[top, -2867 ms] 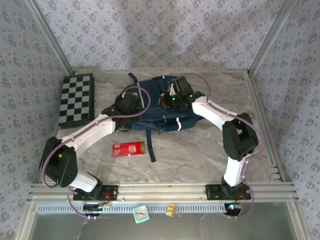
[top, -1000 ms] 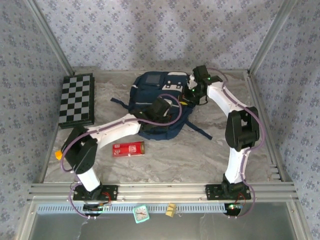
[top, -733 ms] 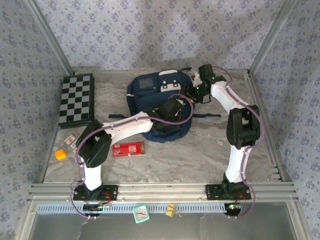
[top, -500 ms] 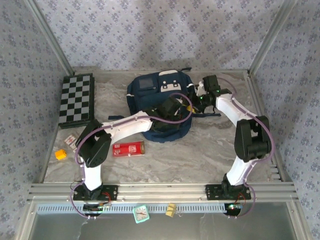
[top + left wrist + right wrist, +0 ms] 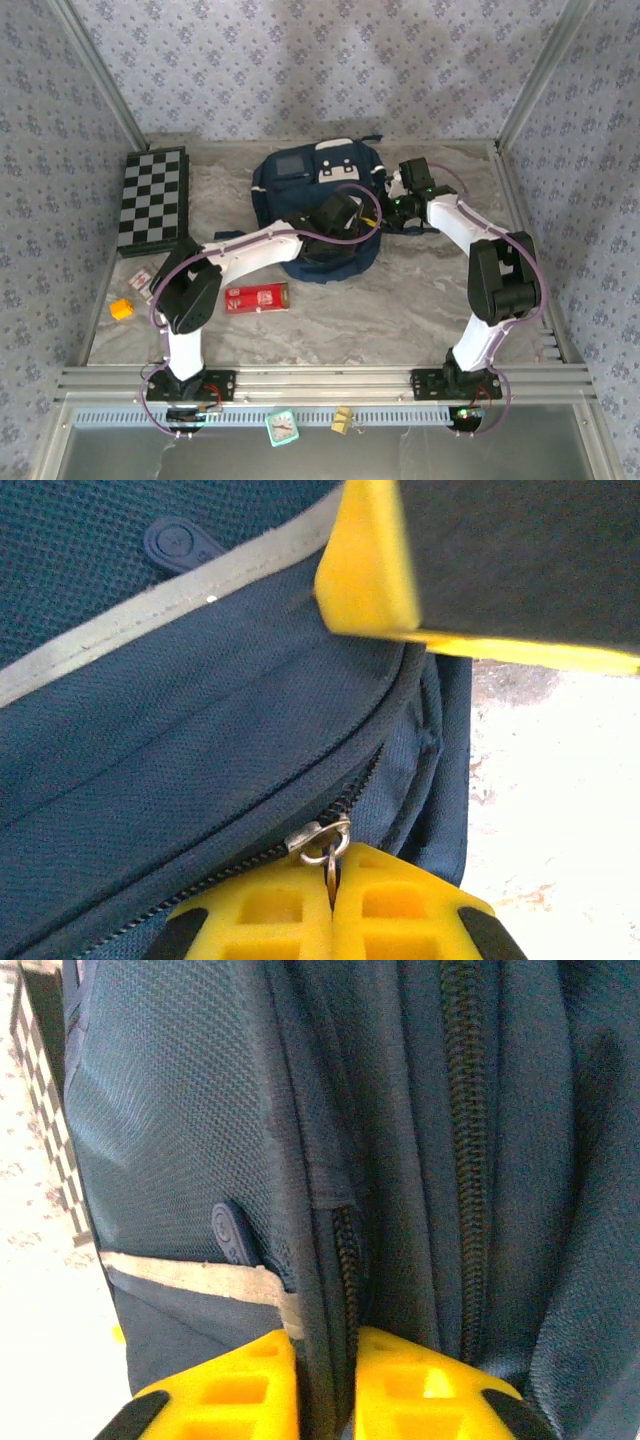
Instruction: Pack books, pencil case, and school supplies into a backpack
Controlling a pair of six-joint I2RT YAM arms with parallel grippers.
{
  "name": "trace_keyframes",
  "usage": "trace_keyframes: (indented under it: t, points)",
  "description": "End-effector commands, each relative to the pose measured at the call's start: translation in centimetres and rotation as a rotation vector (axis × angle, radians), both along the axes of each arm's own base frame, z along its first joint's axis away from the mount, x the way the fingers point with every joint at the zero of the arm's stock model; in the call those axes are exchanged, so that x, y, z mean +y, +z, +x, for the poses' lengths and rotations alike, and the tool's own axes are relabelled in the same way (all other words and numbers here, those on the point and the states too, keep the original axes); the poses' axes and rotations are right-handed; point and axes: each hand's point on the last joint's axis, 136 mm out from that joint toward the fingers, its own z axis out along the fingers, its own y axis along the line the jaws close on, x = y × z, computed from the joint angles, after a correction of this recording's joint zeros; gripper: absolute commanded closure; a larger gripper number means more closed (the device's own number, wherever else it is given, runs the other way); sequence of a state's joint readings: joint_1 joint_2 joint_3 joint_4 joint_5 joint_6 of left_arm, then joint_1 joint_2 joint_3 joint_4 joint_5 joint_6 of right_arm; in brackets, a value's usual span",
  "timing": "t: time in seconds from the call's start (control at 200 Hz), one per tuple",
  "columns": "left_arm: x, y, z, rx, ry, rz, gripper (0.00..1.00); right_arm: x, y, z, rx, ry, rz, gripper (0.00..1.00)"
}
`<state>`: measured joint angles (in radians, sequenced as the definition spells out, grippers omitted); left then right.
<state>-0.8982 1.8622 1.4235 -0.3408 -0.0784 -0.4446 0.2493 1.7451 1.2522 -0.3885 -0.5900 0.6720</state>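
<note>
The zip is closed, so my left gripper draws the zipper pull (image 5: 330, 852) to the backpack's side nearest the chequered board next, then releases it.
The navy backpack (image 5: 310, 190) lies at the back middle of the table, its grey-blue panel facing up. My left gripper (image 5: 358, 222) is at its right side, shut on the metal zipper pull (image 5: 330, 852) of a closed zip. Close beside it, my right gripper (image 5: 388, 207) is shut on a fold of backpack fabric (image 5: 330, 1290) next to a zipper; one of its yellow fingers (image 5: 365, 570) shows in the left wrist view. A red box (image 5: 256, 297) lies in front of the backpack, and an orange block (image 5: 121, 309) sits near the left edge. Books and pencil case are out of view.
A chequered board (image 5: 153, 198) lies at the back left, and a small card (image 5: 142, 279) lies near the orange block. Metal frame posts and a front rail (image 5: 320, 380) bound the table. A teal clock (image 5: 283, 427) sits below the rail.
The backpack was turned. My right gripper moved from over the middle of the backpack out to its right side and closed on fabric. The left kept its grip.
</note>
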Motion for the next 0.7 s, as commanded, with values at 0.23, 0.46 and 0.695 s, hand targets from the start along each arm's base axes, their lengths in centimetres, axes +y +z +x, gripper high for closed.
trace_keyframes:
  t: [0.23,0.46,0.695]
  points:
    - [6.7,0.9,-1.9,-0.007,-0.035,0.062,1.0,-5.0,1.5,3.2,-0.11,-0.032,-0.147,1.0]
    - [13.4,0.7,-0.2,-0.048,0.063,0.078,1.0,-7.2,2.7,4.8,-0.14,-0.043,-0.155,1.0]
    - [16.9,1.3,3.0,-0.209,0.053,0.121,1.0,-8.0,3.6,5.7,-0.164,-0.021,-0.183,1.0]
